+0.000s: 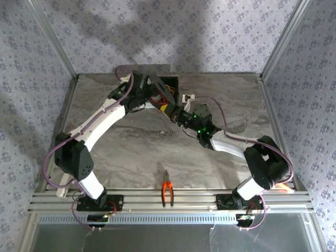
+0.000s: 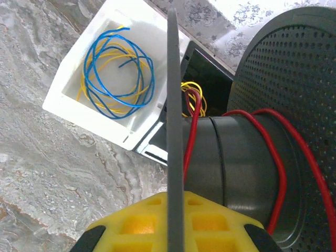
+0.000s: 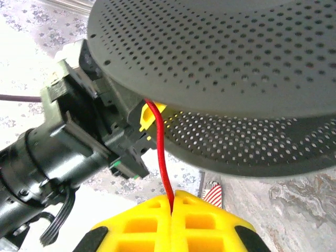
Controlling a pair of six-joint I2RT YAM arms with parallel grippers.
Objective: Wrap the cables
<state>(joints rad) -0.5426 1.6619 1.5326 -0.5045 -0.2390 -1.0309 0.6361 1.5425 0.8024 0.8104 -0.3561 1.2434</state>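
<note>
Next, my right gripper will pull back over the open tabletop behind it, clear of the spool (image 2: 239,157), but the red cable will slip out of its closed fingers, so it will need to go back and grip the cable again.
My left gripper (image 2: 176,195) is shut on the thin grey flange edge (image 2: 172,105) of the black round spool (image 2: 239,157). It holds the spool up at the back middle of the table, where the left gripper (image 1: 152,97) is seen from above. The red cable (image 2: 191,131) runs over the spool's core in a couple of turns. My right gripper (image 3: 172,197) is shut on the red cable (image 3: 160,157), which rises taut to the spool's perforated flange (image 3: 220,52). From above, the right gripper (image 1: 182,113) sits just right of the spool.
A white box (image 2: 68,100) holding blue and yellow wire coils lies left of the spool, with a black box (image 2: 210,79) with yellow wire behind it. Orange-handled pliers (image 1: 167,191) lie near the table's front edge. A red-and-white striped item (image 3: 212,193) lies below the spool.
</note>
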